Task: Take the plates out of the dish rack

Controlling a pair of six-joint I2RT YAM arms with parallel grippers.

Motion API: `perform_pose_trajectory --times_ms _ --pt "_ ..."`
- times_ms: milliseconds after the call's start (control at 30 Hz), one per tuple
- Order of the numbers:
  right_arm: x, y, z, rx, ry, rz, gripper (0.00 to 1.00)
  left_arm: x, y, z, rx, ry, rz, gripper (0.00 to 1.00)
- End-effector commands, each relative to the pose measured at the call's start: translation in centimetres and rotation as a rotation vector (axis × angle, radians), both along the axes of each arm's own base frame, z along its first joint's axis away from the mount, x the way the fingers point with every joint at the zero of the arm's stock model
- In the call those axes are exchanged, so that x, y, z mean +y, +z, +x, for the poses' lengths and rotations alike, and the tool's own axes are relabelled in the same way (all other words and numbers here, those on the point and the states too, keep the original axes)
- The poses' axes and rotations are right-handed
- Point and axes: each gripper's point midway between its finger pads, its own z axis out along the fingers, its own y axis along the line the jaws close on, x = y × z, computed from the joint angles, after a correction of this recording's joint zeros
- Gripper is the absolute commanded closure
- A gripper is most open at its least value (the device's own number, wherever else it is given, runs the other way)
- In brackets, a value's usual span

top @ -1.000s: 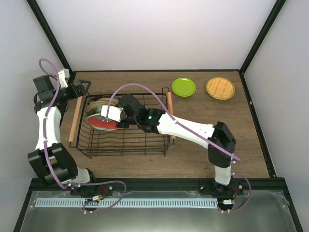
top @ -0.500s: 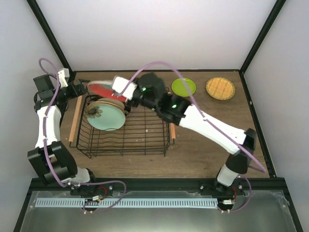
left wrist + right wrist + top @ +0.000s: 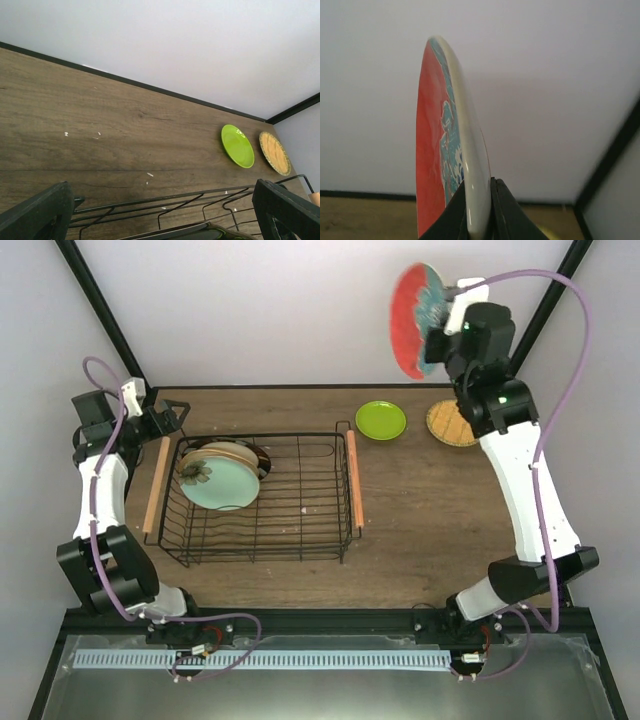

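I will swing my right gripper back and down next, turning the red plate flatter to release it on the tabletop beside the rack (image 3: 290, 436), as that part is bare.
My right gripper (image 3: 441, 328) is raised high over the table's back right and is shut on the rim of the red plate with the teal flower (image 3: 410, 320). The plate stands on edge between the jaws in the right wrist view (image 3: 434, 150). The black wire dish rack (image 3: 290, 436) sits at the left. It holds a pale teal plate (image 3: 222, 485), a beige plate (image 3: 236, 451) and a dark-rimmed plate (image 3: 263, 455). The lime-green plate (image 3: 381, 420) and the orange gridded plate (image 3: 456, 423) lie on the table. My left gripper (image 3: 166, 421) is open and empty at the rack's back left corner.
The rack's wooden handles (image 3: 153, 486) (image 3: 352, 480) run along its left and right sides. The left wrist view shows the rack's wires (image 3: 165, 197), the green plate (image 3: 238, 145) and the orange plate (image 3: 274, 153) near the back wall.
My right gripper lifted the red plate out of the rack, carried it to the right and raised it high over the back right. The left arm has not moved.
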Motion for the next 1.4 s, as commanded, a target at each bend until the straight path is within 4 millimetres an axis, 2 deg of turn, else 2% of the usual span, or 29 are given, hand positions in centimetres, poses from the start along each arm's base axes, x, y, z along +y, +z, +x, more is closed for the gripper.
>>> perform_pose_trajectory --times_ms 0,67,167,233,333,467,633,933,1233,1367 --pt "-6.5 -5.0 -1.0 0.208 -0.139 0.368 0.99 -0.4 1.6 0.5 -0.048 -0.022 0.008 0.0" --pt "-9.9 -8.4 -1.4 0.291 -0.207 0.45 0.99 -0.4 1.5 0.4 -0.047 -0.025 0.013 0.0" --pt "-12.1 -13.3 -2.3 0.402 -0.238 0.544 0.99 -0.5 1.3 0.3 -0.041 -0.03 0.015 0.0" --pt "-12.7 -16.2 -3.0 0.474 -0.244 0.589 0.99 -0.6 1.3 0.3 -0.039 -0.032 0.015 0.0" --pt "-12.6 -20.3 -4.1 0.577 -0.238 0.641 0.99 -0.6 1.2 0.4 -0.038 -0.035 0.013 0.0" --pt "-12.3 -24.6 -5.4 0.658 -0.187 0.736 0.99 -0.7 1.1 0.3 -0.036 -0.037 0.009 0.0" --pt "-11.9 -28.1 -6.2 0.71 -0.125 0.844 0.99 -1.0 0.9 0.3 -0.031 -0.043 0.004 0.0" --pt "-12.1 -34.2 -5.2 0.725 -0.12 0.94 0.99 -1.5 1.3 0.3 -0.047 -0.055 -0.029 0.0" --pt "-12.4 -37.9 -4.0 0.763 -0.141 0.964 0.99 -1.7 1.3 0.2 -0.052 -0.058 -0.04 0.0" --pt "-12.4 -39.6 -3.9 0.796 -0.151 0.977 0.93 -1.7 1.3 0.2 -0.052 -0.059 -0.042 0.0"
